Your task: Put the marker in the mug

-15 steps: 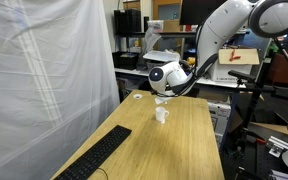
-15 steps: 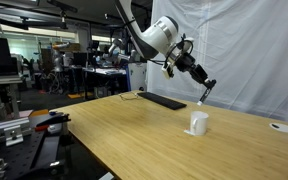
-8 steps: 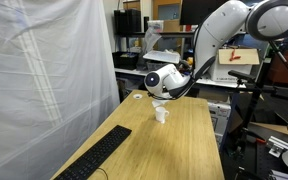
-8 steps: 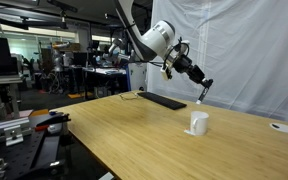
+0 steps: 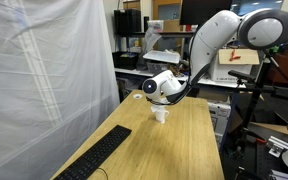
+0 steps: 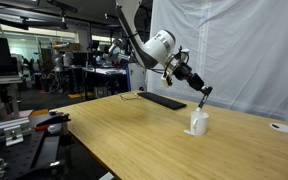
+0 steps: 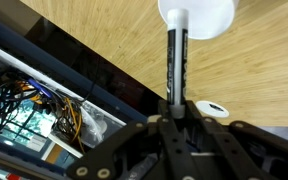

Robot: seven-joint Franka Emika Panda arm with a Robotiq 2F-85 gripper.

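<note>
The gripper should go down toward the mug and then let go of the marker, because the marker's tip is over the mug's opening (image 7: pixel 196 10).
My gripper (image 7: pixel 176 108) is shut on the marker (image 7: pixel 176 60), a thin dark stick with a pale section at the jaws. It points at a slant down toward the small white mug (image 7: pixel 196 14). In the wrist view the marker's tip lies over the mug's opening. In an exterior view the gripper (image 6: pixel 204 93) hangs just above the mug (image 6: pixel 199 123), with the marker (image 6: pixel 203 101) ending close above the rim. In an exterior view the gripper (image 5: pixel 165 98) hides the marker above the mug (image 5: pixel 161 114).
A long black keyboard (image 5: pixel 103 155) lies on the wooden table (image 5: pixel 184 150), also showing far back (image 6: pixel 164 100). A flat white round object (image 6: pixel 281 127) lies beyond the mug, also seen in the wrist view (image 7: pixel 213 108). A white curtain (image 5: pixel 44 80) borders one table side. Cluttered cables (image 7: pixel 34 110) lie past the table edge.
The gripper has come down with the marker, from well above the mug to just over its rim. The mug has not moved.
</note>
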